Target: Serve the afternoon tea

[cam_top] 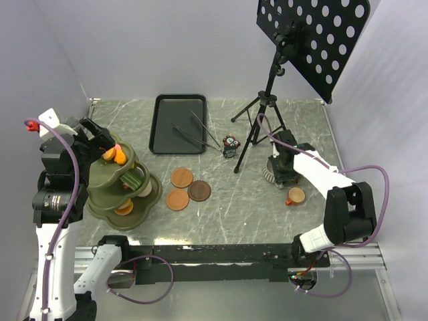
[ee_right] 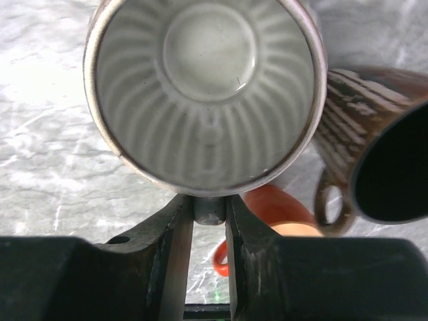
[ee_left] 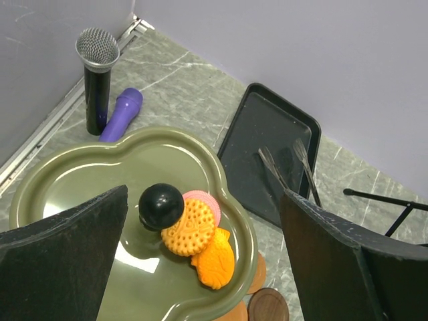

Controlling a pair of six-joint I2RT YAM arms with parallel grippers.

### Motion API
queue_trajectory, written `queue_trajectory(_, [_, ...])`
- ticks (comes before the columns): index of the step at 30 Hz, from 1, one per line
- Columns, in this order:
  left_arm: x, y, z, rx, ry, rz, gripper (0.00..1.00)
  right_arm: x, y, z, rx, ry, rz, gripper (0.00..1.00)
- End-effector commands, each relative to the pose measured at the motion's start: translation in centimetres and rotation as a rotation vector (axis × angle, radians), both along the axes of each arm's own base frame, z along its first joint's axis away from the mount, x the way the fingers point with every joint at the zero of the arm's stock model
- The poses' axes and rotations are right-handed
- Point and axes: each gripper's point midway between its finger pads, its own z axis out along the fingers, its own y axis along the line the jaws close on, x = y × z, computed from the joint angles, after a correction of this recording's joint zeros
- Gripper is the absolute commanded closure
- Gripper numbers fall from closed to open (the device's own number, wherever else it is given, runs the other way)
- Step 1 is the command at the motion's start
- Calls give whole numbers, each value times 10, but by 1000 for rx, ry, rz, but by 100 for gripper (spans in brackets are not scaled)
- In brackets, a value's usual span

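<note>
I will next lift the grey cup in my right gripper, take it to the left in the top view, lower it onto the farthest saucer and let go, because that saucer is empty.
My right gripper (ee_right: pixel 210 212) is shut on the small handle (ee_right: pixel 210 208) of a ribbed grey cup (ee_right: pixel 207 87) standing on the table at the right (cam_top: pixel 269 175). A dark ribbed cup (ee_right: pixel 381 160) stands just right of it, and an orange-copper cup (ee_right: pixel 281 214) (cam_top: pixel 295 196) lies nearer. My left gripper (ee_left: pixel 204 200) hangs open above the top tier of the green stand (ee_left: pixel 234 194) (cam_top: pixel 127 194). That tier holds a round orange biscuit (ee_left: pixel 190 227), a pink one (ee_left: pixel 204 198) and an orange fish pastry (ee_left: pixel 215 261) beside a black knob (ee_left: pixel 161 206). Three brown-orange saucers (cam_top: pixel 181 177) lie mid-table.
A black tray (cam_top: pixel 177 124) with thin metal tongs (cam_top: pixel 197 134) lies at the back. A tripod music stand (cam_top: pixel 261 114) rises behind the right gripper, with a small dark object (cam_top: pixel 231 146) at its foot. A microphone (ee_left: pixel 97 73) and a purple handle (ee_left: pixel 122 114) stand by the left wall.
</note>
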Motion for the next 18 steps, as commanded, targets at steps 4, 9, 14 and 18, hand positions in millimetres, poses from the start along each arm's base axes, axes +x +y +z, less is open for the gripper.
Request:
queue_trajectory(4, [3, 8, 40, 66, -111, 21, 0, 7, 28, 41, 0, -156, 75, 100])
queue_trajectory(9, [5, 10, 49, 89, -144, 28, 0, 3, 48, 69, 43, -209, 132, 100])
queue_trajectory(14, [4, 11, 51, 107, -149, 23, 0, -9, 71, 98, 92, -268, 212, 100])
queue_trajectory(18, [2, 9, 55, 120, -148, 10, 0, -18, 101, 122, 152, -324, 316, 100])
